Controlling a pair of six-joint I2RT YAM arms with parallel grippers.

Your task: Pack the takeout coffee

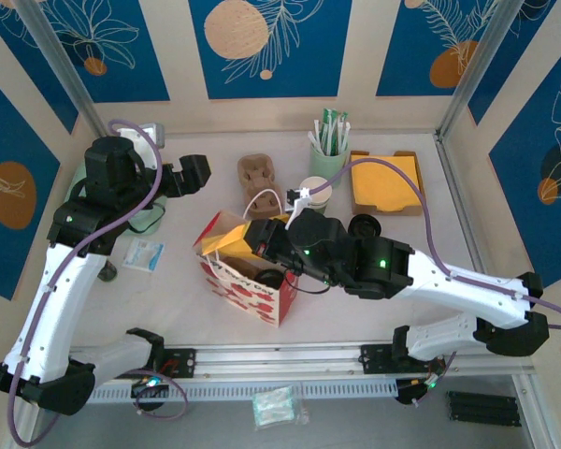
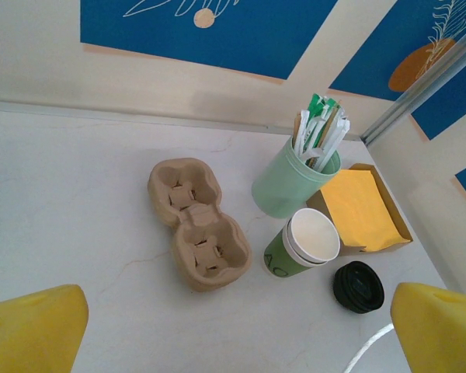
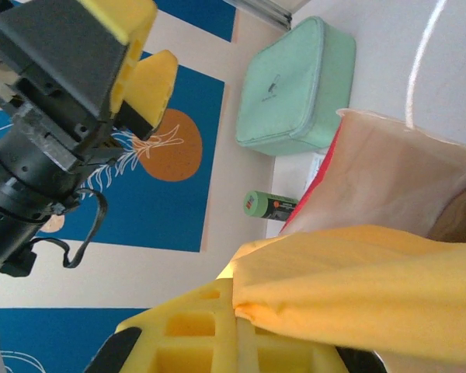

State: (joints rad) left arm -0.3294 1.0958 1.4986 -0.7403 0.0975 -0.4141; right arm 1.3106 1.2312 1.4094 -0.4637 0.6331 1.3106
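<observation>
My right gripper stays over the opening of the paper bag (image 3: pixel 408 186) next and spreads its fingers to release the yellow napkin, as the bag's opening lies directly below it.
The takeout coffee cup (image 2: pixel 311 242) stands open on the table, white rim over a green band; in the top view the cup (image 1: pixel 315 190) sits beside the tumbler. Its black lid (image 2: pixel 358 287) lies flat just right of it, and the lid (image 1: pixel 365 226) is close to my right arm. My left gripper (image 2: pixel 233 334) hangs open high above the table, left of the cup, nothing between its yellow fingers (image 2: pixel 35 330). My right gripper (image 1: pixel 246 236) is shut on a yellow napkin (image 3: pixel 373 287) over the mouth of the red-and-white paper bag (image 1: pixel 252 281).
A brown cup carrier (image 2: pixel 193 221) lies left of the cup. A mint tumbler of sticks (image 2: pixel 295 179) and a cardboard tray of yellow napkins (image 2: pixel 365 210) stand behind it. A mint pouch (image 3: pixel 295 85) and a green tube (image 3: pixel 272 206) lie left of the bag.
</observation>
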